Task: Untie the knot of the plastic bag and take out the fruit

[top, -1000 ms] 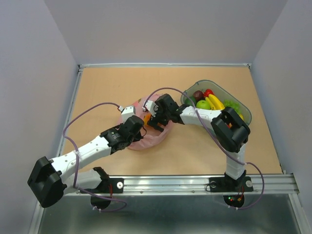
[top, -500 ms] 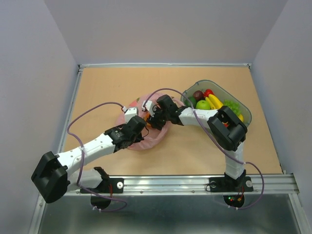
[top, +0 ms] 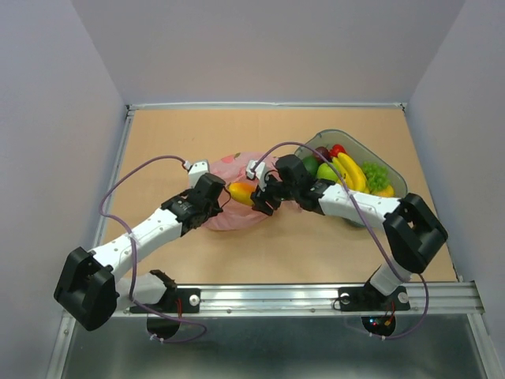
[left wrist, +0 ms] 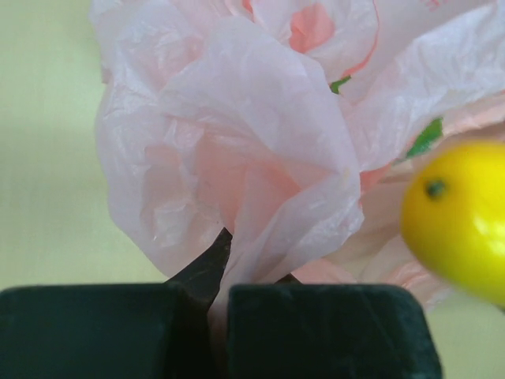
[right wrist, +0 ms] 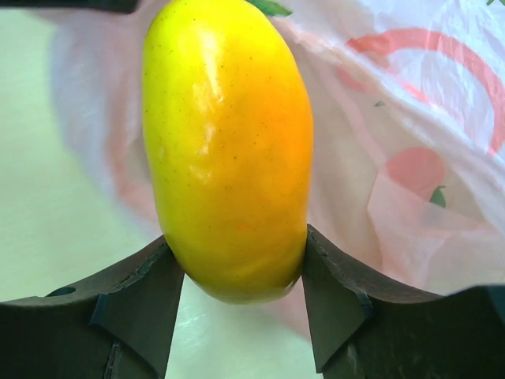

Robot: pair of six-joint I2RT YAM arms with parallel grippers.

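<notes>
My right gripper will next move over the yellow bananas in the grey tray (top: pixel 352 171) to release the fruit, because the bananas are to its right in the top view.
The pink plastic bag (top: pixel 229 207) lies crumpled mid-table, and fills the left wrist view (left wrist: pixel 237 142). My left gripper (top: pixel 217 193) is shut on a fold of the bag's film (left wrist: pixel 221 292) at its left side. My right gripper (top: pixel 260 197) is shut on an orange-yellow oval fruit (top: pixel 241 192), held over the middle of the bag; the fruit fills the right wrist view (right wrist: pixel 229 150) between both fingers, and shows at the right in the left wrist view (left wrist: pixel 461 221). The knot is not visible.
A grey tray (top: pixel 394 178) at the right back holds a green apple (top: pixel 328 170), yellow bananas (top: pixel 349 170), green grapes (top: pixel 375 174), a red fruit (top: pixel 338 150) and a dark purple fruit (top: pixel 321 153). Purple cables loop over both arms.
My right gripper has pulled back to the right out of the bag with the orange-yellow fruit. My left gripper has shifted to the left and slightly back, pulling the bag's film along. The bag has bunched smaller.
</notes>
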